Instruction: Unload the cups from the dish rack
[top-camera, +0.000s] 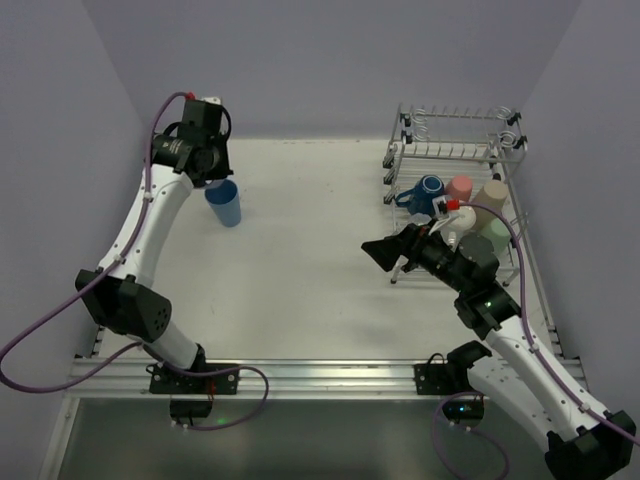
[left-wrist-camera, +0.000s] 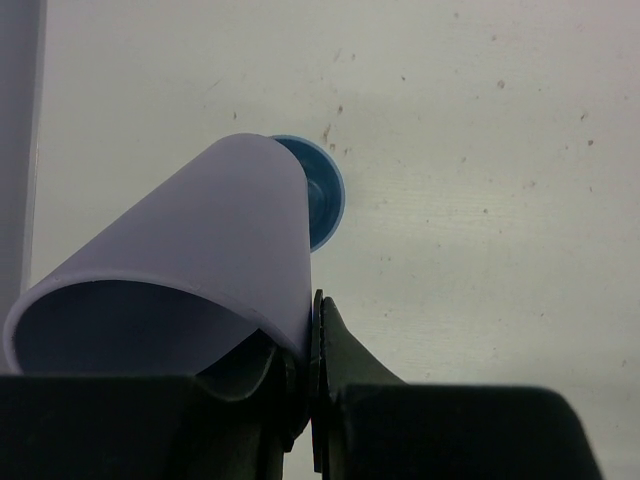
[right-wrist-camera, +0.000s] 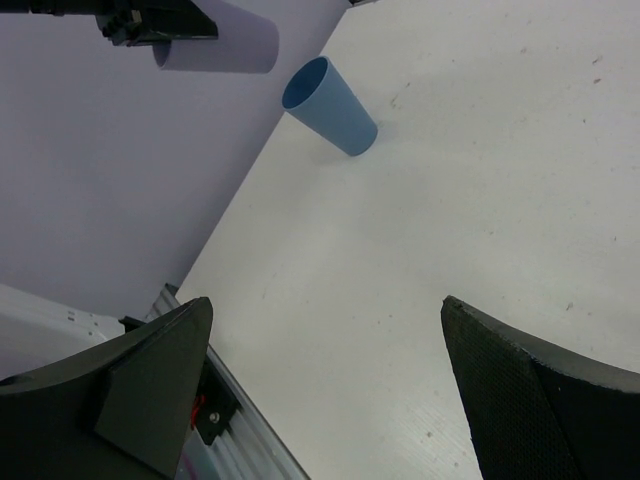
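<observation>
Next, my left gripper brings the lavender tumbler's narrow end down into the light-blue tumbler.
My left gripper (top-camera: 207, 170) is shut on the rim of a lavender tumbler (left-wrist-camera: 190, 270) and holds it above the table at the far left. A light-blue tumbler (top-camera: 225, 204) stands upright on the table right beside it, and shows from above in the left wrist view (left-wrist-camera: 327, 195). My right gripper (top-camera: 385, 252) is open and empty, just left of the dish rack (top-camera: 455, 150). The rack's lower tier holds a dark-blue mug (top-camera: 428, 190), a pink cup (top-camera: 461, 187), a beige cup (top-camera: 492, 195) and a green cup (top-camera: 498, 230). The right wrist view shows both tumblers: the blue one (right-wrist-camera: 330, 105) and the lavender one (right-wrist-camera: 215, 45).
Lavender walls close the table at the left, back and right. An aluminium rail (top-camera: 320, 375) runs along the near edge, with both arm bases on it. The rack's upper tier carries a coiled wire holder (top-camera: 425, 122).
</observation>
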